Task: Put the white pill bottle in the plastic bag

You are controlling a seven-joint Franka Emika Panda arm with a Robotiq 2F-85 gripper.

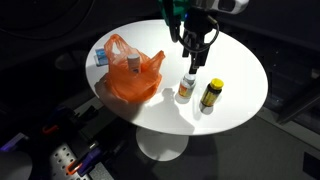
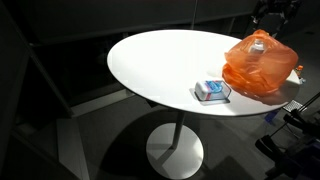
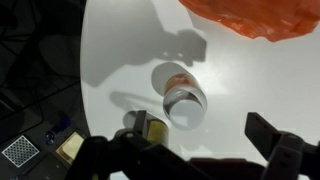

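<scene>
My gripper is open and will move down onto the bottle's white cap (image 1: 189, 78) (image 3: 184, 103) directly below it, because the bottle's cap already shows between the two spread fingers.
The white pill bottle (image 1: 187, 87) stands upright on the round white table (image 1: 240, 60), to the right of the orange plastic bag (image 1: 132, 80). My gripper (image 1: 193, 60) hangs open just above the bottle and holds nothing. In the wrist view I look down on the bottle's white cap (image 3: 184, 103), which sits between my open fingers (image 3: 197, 124), with the bag (image 3: 250, 15) at the top edge. The bag also shows in an exterior view (image 2: 262, 65); the bottle is hidden there.
A dark bottle with a yellow cap (image 1: 210, 95) stands right next to the white one and shows in the wrist view (image 3: 150, 125). A small blue and white box (image 2: 212, 91) lies by the bag. The table edge (image 1: 200, 128) is near the bottles.
</scene>
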